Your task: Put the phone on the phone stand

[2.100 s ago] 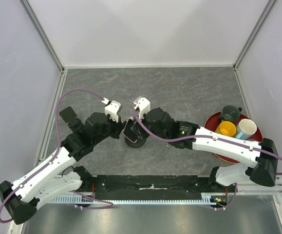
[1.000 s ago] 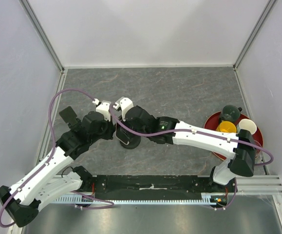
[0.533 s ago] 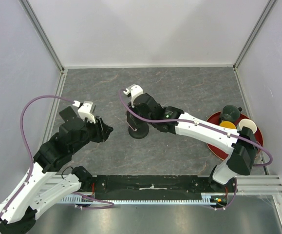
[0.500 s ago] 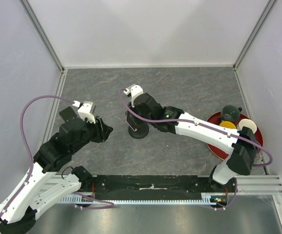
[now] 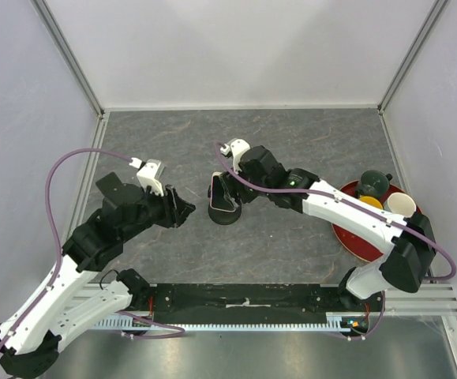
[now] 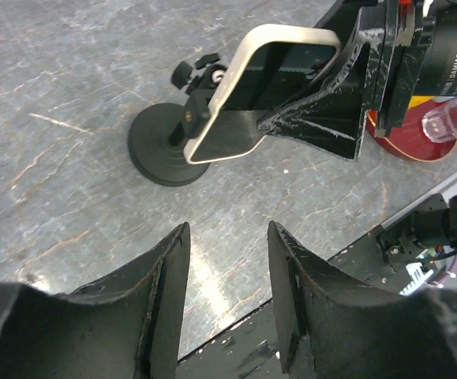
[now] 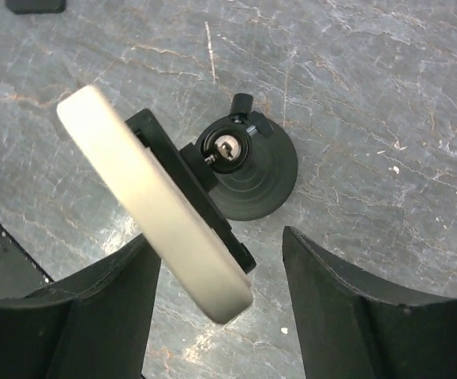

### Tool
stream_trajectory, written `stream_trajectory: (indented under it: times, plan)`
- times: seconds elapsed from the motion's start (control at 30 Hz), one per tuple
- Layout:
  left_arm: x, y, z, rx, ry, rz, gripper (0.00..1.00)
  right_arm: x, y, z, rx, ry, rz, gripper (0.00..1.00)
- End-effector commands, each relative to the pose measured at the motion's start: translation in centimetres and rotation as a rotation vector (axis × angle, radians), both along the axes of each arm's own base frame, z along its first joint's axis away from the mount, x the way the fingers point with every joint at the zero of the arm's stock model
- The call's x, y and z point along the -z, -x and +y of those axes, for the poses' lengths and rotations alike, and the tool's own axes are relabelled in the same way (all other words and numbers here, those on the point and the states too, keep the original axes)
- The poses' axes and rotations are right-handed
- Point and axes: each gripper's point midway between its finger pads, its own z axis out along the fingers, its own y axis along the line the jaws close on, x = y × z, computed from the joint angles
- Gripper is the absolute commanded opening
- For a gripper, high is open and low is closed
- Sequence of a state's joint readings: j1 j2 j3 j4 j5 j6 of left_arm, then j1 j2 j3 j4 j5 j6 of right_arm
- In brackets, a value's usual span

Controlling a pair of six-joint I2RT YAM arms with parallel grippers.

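Note:
I will turn my right gripper in line with the phone's cream edge and close on it, because the edge slants between the open fingers in the wrist view.
The phone, dark with a cream edge, leans on the black phone stand in the middle of the table. My right gripper is open, its fingers on either side of the phone's end; the right wrist view shows the phone close by one finger, and the other finger well apart from it, above the stand's round base. My left gripper hangs open and empty a little left of the stand. From the left wrist, the phone and stand lie ahead of the left gripper.
A red tray at the right holds a dark green cup, a yellow cup and a white cup. A small black flat object lies at the left. A black rail runs along the near edge.
The left gripper has opened and drawn back to the left, away from the stand. The right gripper has opened off the phone, which now rests on the stand.

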State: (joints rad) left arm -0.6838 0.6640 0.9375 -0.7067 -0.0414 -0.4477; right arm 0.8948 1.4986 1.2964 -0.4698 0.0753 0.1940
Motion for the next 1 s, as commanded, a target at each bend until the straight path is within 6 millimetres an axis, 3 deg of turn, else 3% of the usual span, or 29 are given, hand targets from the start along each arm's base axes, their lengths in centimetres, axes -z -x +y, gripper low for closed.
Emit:
stream_trajectory:
  times: [0.0, 0.13, 0.27, 0.4, 0.6, 0.63, 0.67, 0.77, 0.97]
  plan:
    - [-1.5, -0.3, -2.7, 0.122, 0.063, -0.061, 0.5, -2.5, 1.0, 0.7, -0.178, -0.104, -0.042, 0.7]
    - [-1.7, -0.3, -3.3, 0.148, 0.081, -0.069, 0.5, -3.3, 0.8, 1.1, -0.317, -0.135, -0.056, 0.68]
    - [-2.1, 0.5, -3.2, 0.181, 0.09, -0.086, 0.49, -3.5, 1.9, 1.6, -0.489, -0.171, -0.068, 0.63]
    - [-2.6, 1.3, -2.7, 0.188, 0.099, -0.109, 0.5, -3.4, 1.9, 1.8, -0.547, -0.208, -0.046, 0.56]
    - [-2.9, 2.5, -3.0, 0.248, 0.111, -0.104, 0.49, -2.1, 0.9, 2.2, -0.52, -0.208, 0.007, 0.2]
    - [-2.9, 2.7, -3.0, 0.261, 0.111, -0.107, 0.49, -2.0, 0.4, 2.0, -0.505, -0.201, 0.002, 0.04]
    - [-2.9, 2.8, -3.0, 0.264, 0.107, -0.107, 0.49, -2.0, 0.0, 1.9, -0.494, -0.195, -0.006, 0.0]
    - [-3.1, 2.6, -2.9, 0.251, 0.106, -0.109, 0.49, -2.8, -2.3, 0.8, -0.446, -0.181, -0.056, 0.0]
    - [-3.2, 2.0, -3.9, 0.267, 0.134, -0.107, 0.49, -6.9, -6.3, -1.8, -0.482, -0.208, -0.211, 0.0]
